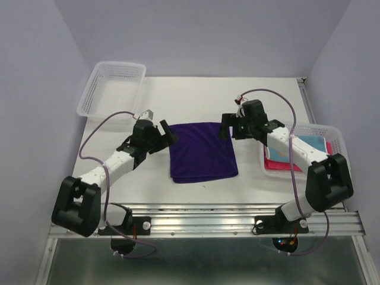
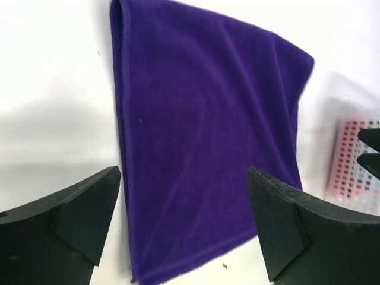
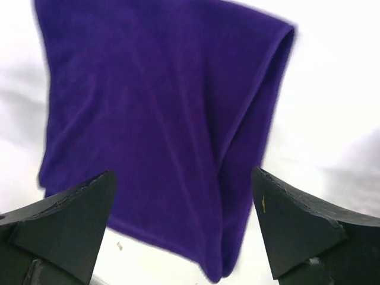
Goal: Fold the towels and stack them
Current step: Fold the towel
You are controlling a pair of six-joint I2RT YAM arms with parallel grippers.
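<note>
Next, my open left gripper moves outward and down onto the dark purple towel (image 1: 202, 151) at its far corner (image 1: 171, 125) and closes. The towel lies flat with that corner uncovered.
A dark purple towel (image 1: 202, 151) lies folded flat at the middle of the white table, and fills the left wrist view (image 2: 208, 130) and the right wrist view (image 3: 160, 119). My left gripper (image 1: 168, 134) is open and empty at the towel's far left corner. My right gripper (image 1: 228, 127) is open and empty at its far right corner. A light blue towel (image 1: 309, 146) lies on a pink-red towel (image 1: 279, 164) in the basket at the right. The orange towel is hidden.
A white mesh basket (image 1: 303, 148) holding the folded towels stands at the right edge, partly under my right arm; it shows in the left wrist view (image 2: 356, 160). An empty white mesh basket (image 1: 113, 89) stands at the back left.
</note>
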